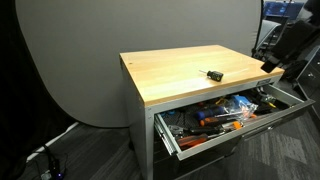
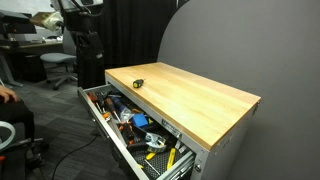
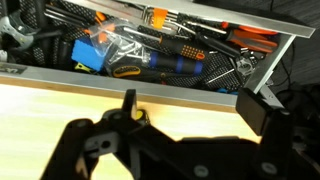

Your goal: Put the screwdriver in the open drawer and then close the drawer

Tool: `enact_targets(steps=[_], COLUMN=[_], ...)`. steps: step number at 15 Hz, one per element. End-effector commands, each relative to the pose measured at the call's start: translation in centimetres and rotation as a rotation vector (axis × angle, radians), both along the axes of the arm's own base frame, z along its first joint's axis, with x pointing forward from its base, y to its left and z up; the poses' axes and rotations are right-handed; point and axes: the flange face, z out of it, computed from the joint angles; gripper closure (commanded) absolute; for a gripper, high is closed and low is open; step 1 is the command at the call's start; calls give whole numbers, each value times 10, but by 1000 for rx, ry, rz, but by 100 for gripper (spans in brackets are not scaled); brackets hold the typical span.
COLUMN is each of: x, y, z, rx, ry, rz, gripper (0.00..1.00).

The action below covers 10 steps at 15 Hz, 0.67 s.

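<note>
The screwdriver lies below and outward on the benchtop [image 1: 180, 70], so next my gripper brings the open fingers outward and down around its black handle [image 1: 215, 76].
A small black screwdriver with a yellow band [image 1: 212, 73] lies on the light wooden benchtop [image 1: 180, 70]; it also shows in an exterior view [image 2: 138, 84]. The drawer [image 1: 215, 118] under the top is pulled out and full of tools, as both exterior views show [image 2: 135, 128]. In the wrist view my gripper [image 3: 190, 110] is open and empty above the benchtop. A bit of the screwdriver [image 3: 138, 114] peeks out beside one finger, and the open drawer [image 3: 170, 55] lies beyond the bench edge. The arm [image 1: 285, 45] stands at the bench's end.
The drawer holds several pliers, screwdrivers and blue and orange tools [image 3: 110, 55]. A grey round backdrop [image 1: 70, 60] stands behind the bench. Office chairs and a desk [image 2: 45, 60] are beyond the arm. Cables lie on the floor [image 1: 50, 160].
</note>
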Motion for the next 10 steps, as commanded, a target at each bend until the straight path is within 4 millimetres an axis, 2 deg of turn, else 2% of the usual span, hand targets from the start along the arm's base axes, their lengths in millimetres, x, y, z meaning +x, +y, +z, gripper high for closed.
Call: enact_targets(steps=[1, 6, 10], x=[59, 123, 159], y=[13, 9, 14], z=[-11, -43, -71], rx=[-13, -71, -81], ry=[-58, -51, -36], rz=[15, 11, -5], gripper=[0, 0, 0])
